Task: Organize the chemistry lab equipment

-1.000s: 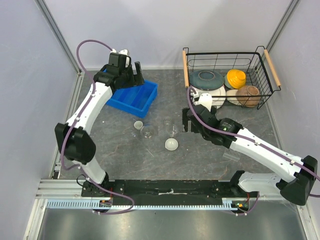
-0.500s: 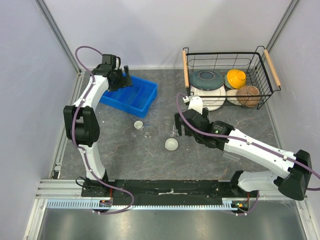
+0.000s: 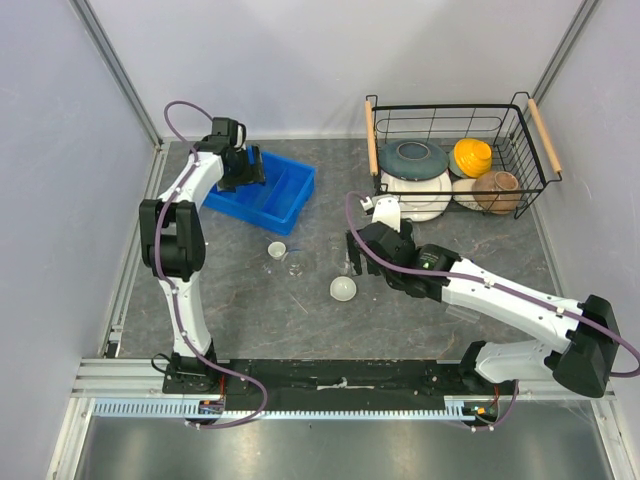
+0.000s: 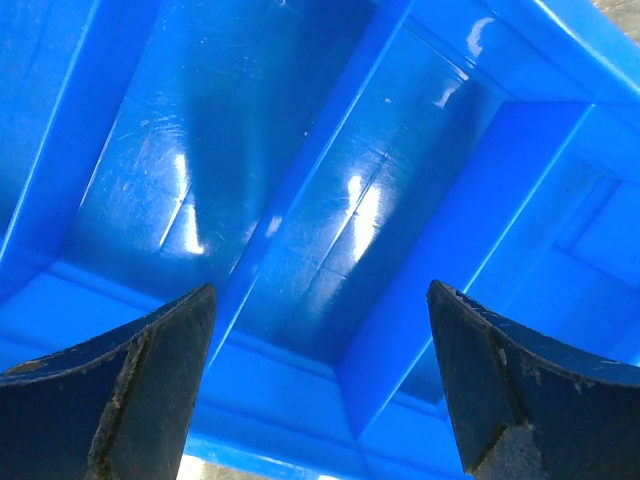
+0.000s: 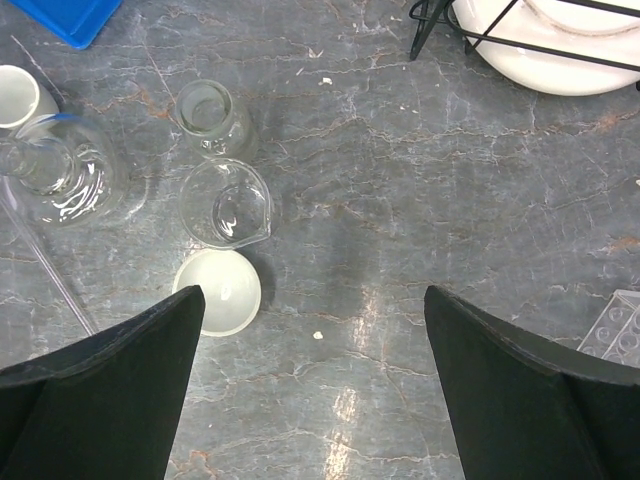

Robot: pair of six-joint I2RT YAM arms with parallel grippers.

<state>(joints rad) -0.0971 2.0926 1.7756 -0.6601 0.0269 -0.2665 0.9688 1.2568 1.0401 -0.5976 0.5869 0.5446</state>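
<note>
My left gripper moves down onto the thin divider of the blue tray next and closes there, since that divider stands below it, between its open fingers.
The glassware stands in a cluster mid-table. In the right wrist view a white round dish [image 5: 217, 291] sits by my left finger, with a spouted clear beaker [image 5: 225, 203] and a smaller beaker [image 5: 208, 108] beyond it. A larger glass vessel [image 5: 62, 180] and a tiny white cup [image 5: 15, 95] are at the left. My right gripper [image 5: 314, 295] hangs open over bare table just right of the dish [image 3: 343, 289]. The clear tube rack [image 3: 462, 312] lies under the right forearm. My left gripper [image 4: 320, 290] is open and empty over the blue tray's [image 4: 300, 200] compartments.
A wire basket [image 3: 520, 110] at the back right holds ceramic bowls and a white plate [image 5: 560, 50]. The blue divided tray [image 3: 262, 192] sits at the back left. A thin glass rod [image 5: 50, 270] lies near the large vessel. Grey walls close in both sides.
The left arm has come down and slightly left, its gripper now low over the tray's far-left end. The right gripper has slid left toward the glassware cluster.
</note>
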